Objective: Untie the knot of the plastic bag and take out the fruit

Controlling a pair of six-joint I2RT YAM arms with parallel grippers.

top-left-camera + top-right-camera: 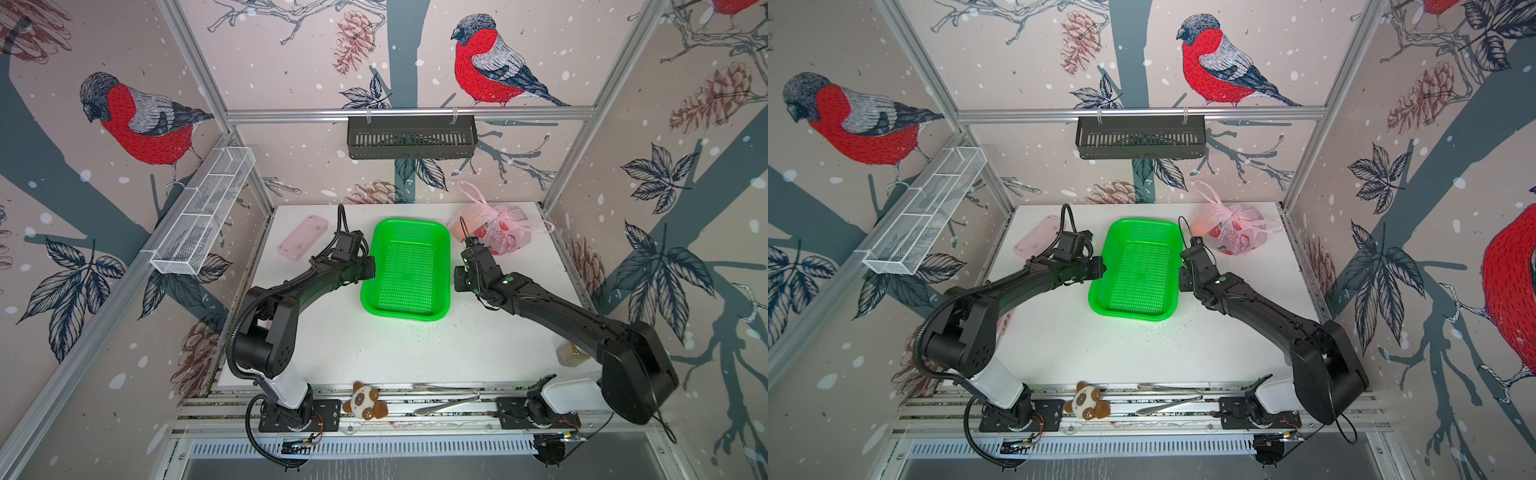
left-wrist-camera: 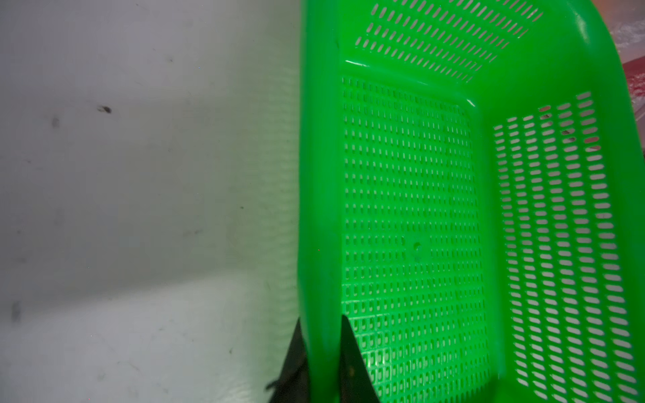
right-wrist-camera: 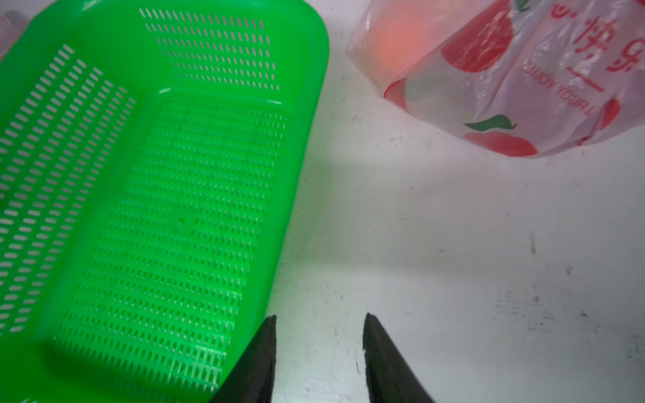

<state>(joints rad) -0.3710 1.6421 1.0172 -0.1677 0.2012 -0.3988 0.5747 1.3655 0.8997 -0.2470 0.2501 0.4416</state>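
Note:
My left gripper draws the basket [image 1: 365, 297] back toward the metal tongs next and releases the basket's rim, as clear tabletop before those tongs [image 1: 453, 344] lies back from it.
The plastic bag [image 1: 505, 239] [image 1: 1237, 237] [image 3: 523, 87], pale pink with red fruit prints, lies at the table's far right. Its knot [image 1: 496, 214] [image 1: 1236, 214] of handle loops sits on top, still tied. An orange glow of fruit [image 1: 459, 227] [image 3: 394, 45] shows through the bag's left end; the other fruit is hidden. My left gripper [image 1: 368, 269] [image 1: 1098, 269] [image 2: 321, 324] is shut on the left rim of a green basket [image 1: 365, 297] [image 1: 1094, 301] [image 2: 317, 209] [image 3: 307, 139]. My right gripper [image 1: 459, 279] [image 1: 1183, 279] [image 3: 319, 317] stands open and empty beside the basket's right rim, short of the bag.
A flat pink case [image 1: 302, 243] lies at the far left. A plush toy [image 1: 365, 405] and metal tongs [image 1: 449, 401] rest on the front rail. A small jar [image 1: 571, 353] stands under my right arm. A black shelf [image 1: 411, 137] and a white wire rack [image 1: 203, 216] hang on the walls.

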